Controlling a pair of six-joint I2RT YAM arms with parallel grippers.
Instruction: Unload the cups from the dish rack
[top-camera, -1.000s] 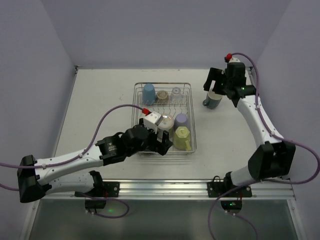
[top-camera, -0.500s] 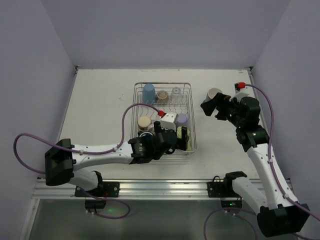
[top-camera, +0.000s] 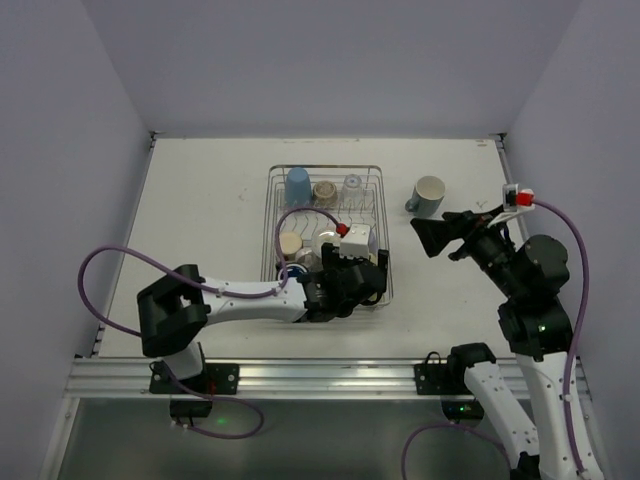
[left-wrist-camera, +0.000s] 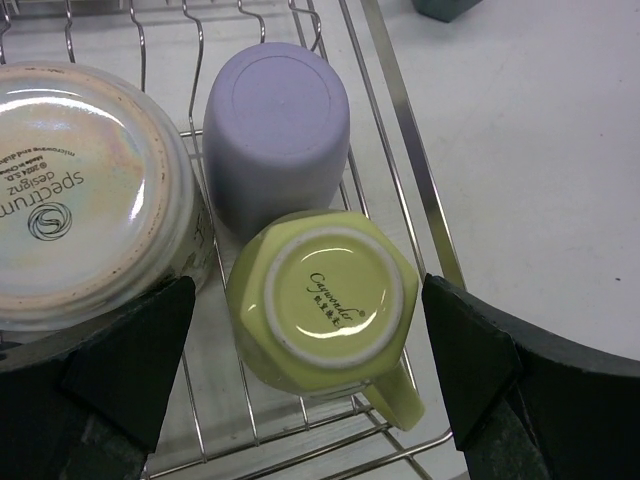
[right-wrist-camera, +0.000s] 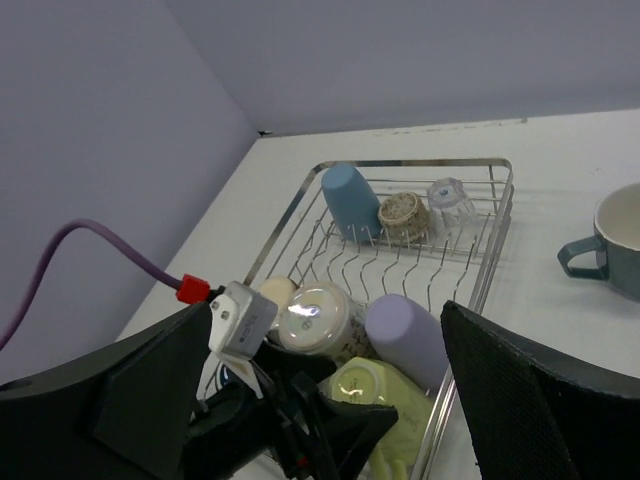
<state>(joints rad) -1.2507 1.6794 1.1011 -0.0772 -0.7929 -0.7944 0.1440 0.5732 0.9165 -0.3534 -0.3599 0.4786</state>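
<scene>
The mug sits just below, between my left gripper's open fingers, so they need to go straight down next around the sides of the upturned yellow-green mug and close.
The dish rack is a silver wire basket at mid-table. A light blue cup, a beige cup and a clear cup stand in its back row. My left gripper hangs open over the rack's front right corner. In the left wrist view its fingers straddle an upturned yellow-green mug without touching it. A lavender cup and a white mug lie beside that mug. A grey-teal mug stands on the table right of the rack. My right gripper is open and empty, raised nearer than it.
A cream cup sits in the rack's left half. The left arm's purple cable loops over the rack. Rows of upright prongs cross the rack's middle. Lavender walls close in the table on three sides.
The right gripper has let go of the grey-teal mug on the table and drawn back toward its base. The left gripper has slid right along the rack's front, over the yellow-green mug.
</scene>
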